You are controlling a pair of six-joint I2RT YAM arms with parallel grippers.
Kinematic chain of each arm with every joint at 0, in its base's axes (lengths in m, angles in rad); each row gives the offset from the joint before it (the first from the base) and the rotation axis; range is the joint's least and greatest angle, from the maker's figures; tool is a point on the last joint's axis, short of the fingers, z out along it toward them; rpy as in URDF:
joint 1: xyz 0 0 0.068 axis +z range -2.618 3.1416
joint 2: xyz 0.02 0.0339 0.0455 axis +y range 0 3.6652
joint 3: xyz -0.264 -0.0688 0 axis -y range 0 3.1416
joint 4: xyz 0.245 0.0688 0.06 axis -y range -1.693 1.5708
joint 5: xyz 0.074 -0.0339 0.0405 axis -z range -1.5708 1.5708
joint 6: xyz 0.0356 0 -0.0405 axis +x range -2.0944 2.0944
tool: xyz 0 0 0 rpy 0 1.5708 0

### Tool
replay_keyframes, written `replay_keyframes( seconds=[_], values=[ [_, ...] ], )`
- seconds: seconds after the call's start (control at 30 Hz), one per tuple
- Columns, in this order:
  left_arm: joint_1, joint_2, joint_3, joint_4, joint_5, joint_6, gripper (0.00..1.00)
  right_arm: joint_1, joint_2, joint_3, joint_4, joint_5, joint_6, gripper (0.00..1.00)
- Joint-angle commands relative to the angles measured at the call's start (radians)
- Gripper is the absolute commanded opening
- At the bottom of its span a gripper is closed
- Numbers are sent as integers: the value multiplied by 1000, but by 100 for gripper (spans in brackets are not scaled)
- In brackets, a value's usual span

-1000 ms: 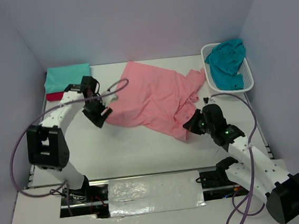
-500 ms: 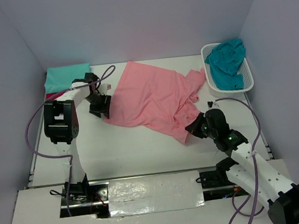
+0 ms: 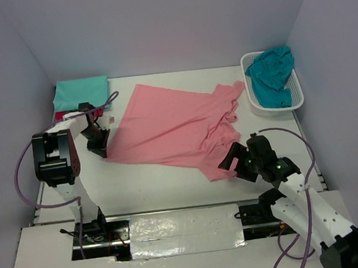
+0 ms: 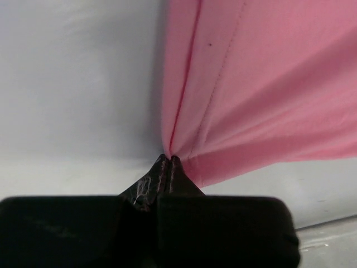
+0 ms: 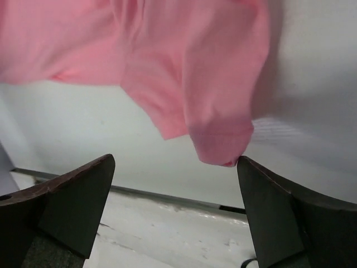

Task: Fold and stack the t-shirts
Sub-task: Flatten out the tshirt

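I will next lower the fingers of my right gripper over the sleeve's edge on the basket side, because the sleeve end lies ungripped against one open finger.
A salmon pink t-shirt lies spread across the middle of the table. My left gripper is shut on its left corner; in the left wrist view the black fingertips pinch a bunched fold of the pink cloth. My right gripper stands open just below the shirt's lower right sleeve, with the sleeve end lying between its fingers but not gripped. A mint-teal t-shirt lies folded at the back left on top of a red one. A darker teal t-shirt sits crumpled in the basket.
The white lattice basket stands at the back right corner. Purple walls close the table on three sides. Cables loop from both arms over the near table.
My left gripper has closed on the shirt's left corner and pulled it left and nearer, stretching the shirt flatter. My right gripper has let go of the sleeve and backed off.
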Motion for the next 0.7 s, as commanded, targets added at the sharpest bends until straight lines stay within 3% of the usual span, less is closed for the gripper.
replay_keyframes(
  seconds=[0.0,0.17,0.4,0.57,0.67],
  values=[
    [54,-97,-56,5,-99,78,0,-37,-56,34,-10,-3,27,97],
    [54,-137,-124,2,-68,96,0,-135,115,27,64,77,-77,78],
    [53,-140,-126,-3,-48,96,0,-136,243,-10,84,16,-90,81],
    [54,-150,-100,-26,-33,90,0,-80,295,-38,130,35,-53,62],
    [54,-168,-64,-50,-22,93,0,26,359,0,88,103,-22,64]
  ],
)
